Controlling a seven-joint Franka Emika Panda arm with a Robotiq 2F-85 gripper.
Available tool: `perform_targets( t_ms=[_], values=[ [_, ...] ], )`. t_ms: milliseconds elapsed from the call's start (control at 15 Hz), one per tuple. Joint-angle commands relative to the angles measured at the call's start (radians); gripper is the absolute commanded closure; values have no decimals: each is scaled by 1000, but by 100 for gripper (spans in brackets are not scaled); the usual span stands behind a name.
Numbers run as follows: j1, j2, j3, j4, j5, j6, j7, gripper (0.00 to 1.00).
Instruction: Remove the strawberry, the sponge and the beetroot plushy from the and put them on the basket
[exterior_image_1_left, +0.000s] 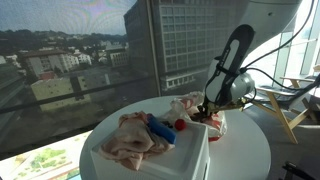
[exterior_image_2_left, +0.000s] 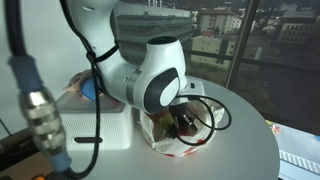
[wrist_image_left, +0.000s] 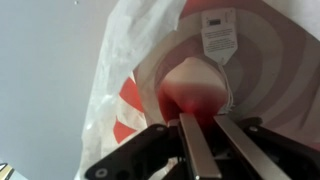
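Note:
The beetroot plushy will next be carried up from the bag by the robot's gripper, then over beside the strawberry and sponge already on the white box (exterior_image_1_left: 190, 152).
My gripper (exterior_image_1_left: 209, 107) reaches down into a red-and-white bag (exterior_image_1_left: 214, 121) on the round table; it also shows in an exterior view (exterior_image_2_left: 181, 124). In the wrist view the fingers (wrist_image_left: 207, 119) are nearly together, their tips pinching a soft red and pale pink plush (wrist_image_left: 195, 85), which looks like the beetroot plushy. It lies on ringed pink and white fabric with a white label (wrist_image_left: 218, 33). A small red strawberry (exterior_image_1_left: 180, 124) and a blue sponge (exterior_image_1_left: 160, 128) lie on the white box (exterior_image_1_left: 190, 152). The sponge also shows in an exterior view (exterior_image_2_left: 88, 90).
A crumpled pink-beige cloth (exterior_image_1_left: 130, 140) covers much of the white box (exterior_image_2_left: 108, 130). The round white table (exterior_image_1_left: 245, 150) stands next to large windows. The bag's patterned wall (wrist_image_left: 125, 95) rises beside the fingers. Black cables hang off the arm (exterior_image_2_left: 215, 115).

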Motion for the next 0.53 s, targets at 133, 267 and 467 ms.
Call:
perform_targets(
  t_ms=[133,267,467],
  values=[
    [-6,-270,48,-212,-9,128,-51,88],
    [72,-353,-40,-289,-51,125,-48,91],
    [135,-450,-171,-359,-174,53,-38,92]
  ],
)
